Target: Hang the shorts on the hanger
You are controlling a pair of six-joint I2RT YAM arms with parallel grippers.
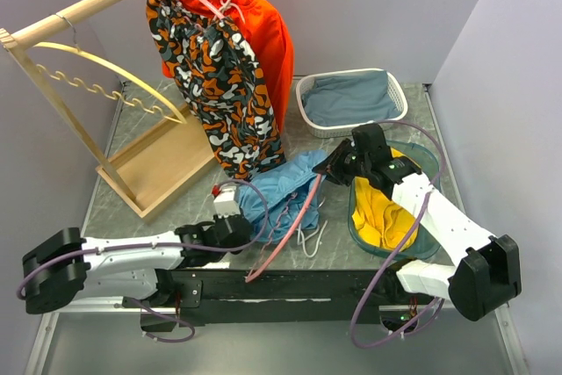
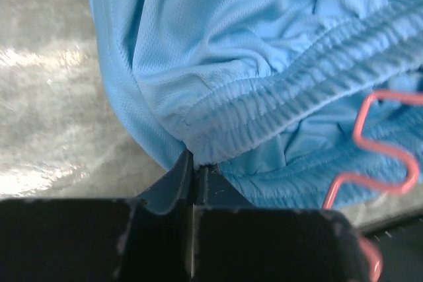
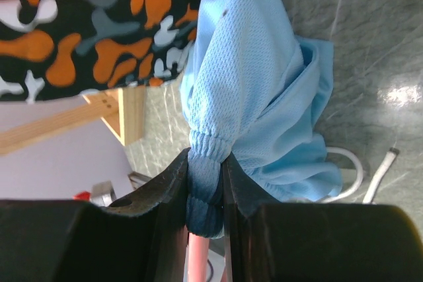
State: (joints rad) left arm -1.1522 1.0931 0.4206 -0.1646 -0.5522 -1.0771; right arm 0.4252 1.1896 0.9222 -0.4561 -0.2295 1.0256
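Observation:
The hanger's near end sticks out bare, so my left gripper will lift the shorts' waistband edge to the right in the top view, over that end, and let it go.
The light blue shorts (image 1: 285, 186) lie bunched on the table at the front centre. The pink hanger (image 1: 285, 239) lies slanted across and partly under them. My left gripper (image 1: 244, 227) is shut on the shorts' waistband edge (image 2: 231, 44) at their near left; the hanger's notched bar (image 2: 390, 156) shows to its right. My right gripper (image 1: 332, 167) is shut on a gathered fold of the waistband (image 3: 244, 70) at the shorts' far right end. A pink piece of the hanger (image 3: 198, 259) shows just below its jaws. The white drawstring (image 1: 309, 239) trails on the table.
A wooden rack (image 1: 88, 6) at the back left holds a yellow hanger (image 1: 105, 68), camouflage shorts (image 1: 219, 85) and an orange garment (image 1: 272, 41). A white basket (image 1: 309, 116) holds grey-blue cloth. A teal bowl (image 1: 428, 160) with yellow cloth sits under the right arm.

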